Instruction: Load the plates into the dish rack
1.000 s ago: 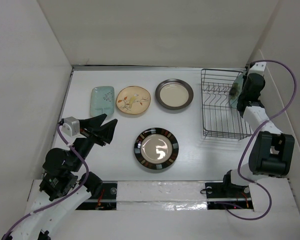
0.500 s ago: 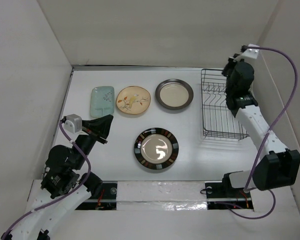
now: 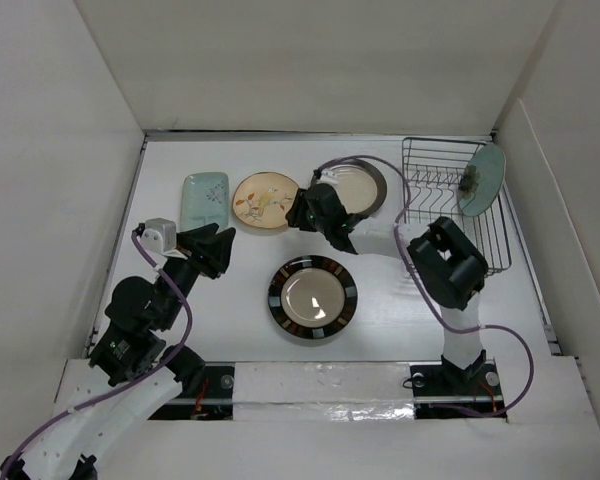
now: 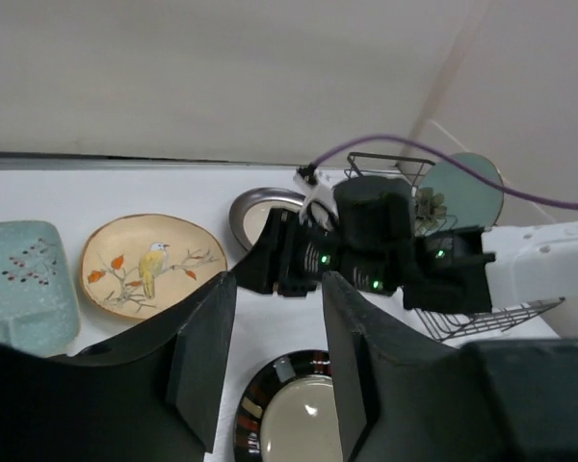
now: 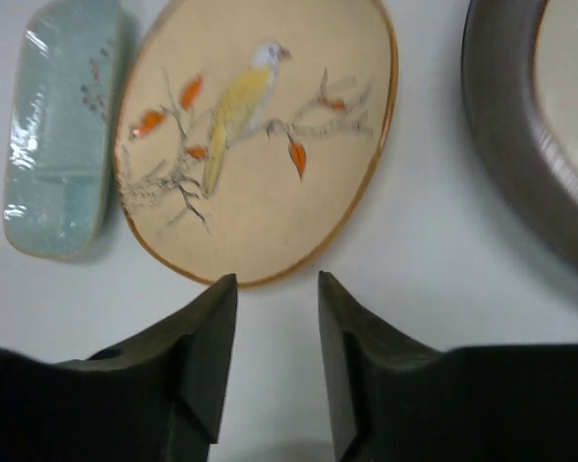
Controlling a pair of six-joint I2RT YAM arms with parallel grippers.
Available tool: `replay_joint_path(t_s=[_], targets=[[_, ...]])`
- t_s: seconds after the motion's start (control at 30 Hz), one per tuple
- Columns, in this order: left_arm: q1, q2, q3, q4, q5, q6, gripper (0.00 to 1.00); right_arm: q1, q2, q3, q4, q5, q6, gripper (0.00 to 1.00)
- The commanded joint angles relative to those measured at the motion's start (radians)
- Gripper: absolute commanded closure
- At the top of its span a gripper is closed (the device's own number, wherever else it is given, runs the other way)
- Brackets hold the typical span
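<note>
My right gripper moves down toward the flat floral plate next until its open fingers, still hovering short of it, straddle the plate's near rim (image 3: 287, 222) (image 5: 277, 277).
The pale-green round plate (image 3: 483, 178) stands on edge at the far right of the dark wire dish rack (image 3: 430, 250). The pale-green rectangular plate (image 3: 204, 200), the cream-yellow floral plate (image 3: 263, 202), the brown-rimmed cream plate (image 3: 358, 185) and the striped-rim plate (image 3: 313, 297) lie flat on the table. My right gripper (image 3: 298, 215) is open and empty, low over the table at the floral plate's near edge (image 5: 255, 135); in its wrist view the gripper (image 5: 277, 279) points at that edge. My left gripper (image 3: 215, 245) is open and empty, left of the striped-rim plate (image 4: 289, 414).
The right arm (image 3: 380, 240) stretches across the table from the rack side and covers part of the brown-rimmed plate. White walls close the table on the left, back and right. The rack also shows in the left wrist view (image 4: 385, 164).
The right arm has swung from the rack at the far right leftward to the floral plate. The pale-green round plate stays standing in the rack. The left gripper has shifted slightly.
</note>
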Motion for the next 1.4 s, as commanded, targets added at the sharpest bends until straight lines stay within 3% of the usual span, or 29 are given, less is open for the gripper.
replay_joint_path(t_s=[0.0, 0.2, 0.7, 0.83, 0.87, 0.97, 1.1, 1.23, 1.37], targets=[[0.004, 0.01, 0.023, 0.035, -0.036, 0.001, 0.59, 0.022, 0.03, 0.043, 0.11, 0.043, 0.214, 0.5], [0.004, 0.01, 0.024, 0.032, -0.036, -0.001, 0.56, 0.031, 0.115, 0.058, 0.099, 0.106, 0.368, 0.4], [0.004, -0.013, 0.019, 0.04, -0.038, -0.002, 0.55, -0.006, 0.306, 0.166, 0.091, 0.069, 0.596, 0.48], [0.004, -0.016, 0.013, 0.045, -0.053, -0.002, 0.55, -0.006, 0.309, 0.146, 0.114, 0.077, 0.633, 0.66], [0.004, -0.014, 0.013, 0.04, -0.054, -0.001, 0.55, -0.006, 0.307, 0.141, 0.118, 0.081, 0.644, 0.78], [0.004, -0.02, 0.012, 0.049, -0.053, -0.001, 0.54, -0.006, 0.274, 0.114, 0.149, 0.103, 0.638, 0.94], [0.004, -0.014, 0.016, 0.041, -0.048, -0.001, 0.54, -0.006, 0.229, 0.091, 0.187, 0.144, 0.572, 1.0], [0.004, -0.017, 0.007, 0.049, -0.057, 0.004, 0.54, 0.016, 0.148, 0.077, 0.201, 0.218, 0.471, 1.0], [0.004, -0.011, 0.012, 0.046, -0.056, 0.006, 0.54, 0.036, 0.038, 0.062, 0.281, 0.266, 0.281, 1.0]])
